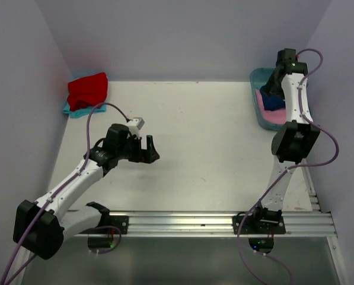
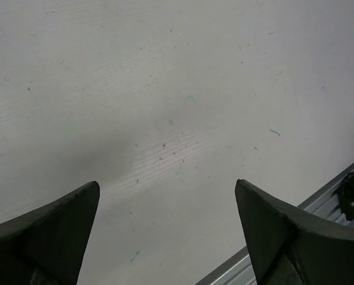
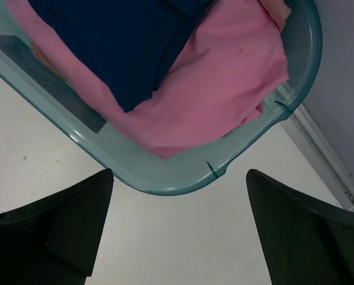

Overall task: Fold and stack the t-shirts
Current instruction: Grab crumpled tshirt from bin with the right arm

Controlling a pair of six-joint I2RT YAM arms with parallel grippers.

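Observation:
My right gripper moves down into the tub (image 1: 255, 76) next, onto the navy t-shirt's near corner (image 1: 275, 106) below it, because that shirt lies atop the pink one.
A folded red t-shirt (image 1: 88, 89) lies on a folded teal t-shirt (image 1: 75, 110) at the table's far left corner. A navy t-shirt (image 1: 274, 102) lies on a pink t-shirt (image 1: 274, 116) inside the teal tub (image 1: 255, 76) at the far right. In the right wrist view the navy shirt (image 3: 123, 41) covers part of the pink shirt (image 3: 224, 77) in the tub (image 3: 165, 178). My right gripper (image 3: 179, 190) is open, above the tub's edge. My left gripper (image 1: 147, 149) is open and empty over bare table; it also shows in the left wrist view (image 2: 168, 199).
A metal rail (image 1: 212, 222) runs along the table's near edge and shows at the lower right of the left wrist view (image 2: 319, 208). Purple walls close in the back and both sides. The white table (image 1: 194, 130) lies between the stack and the tub.

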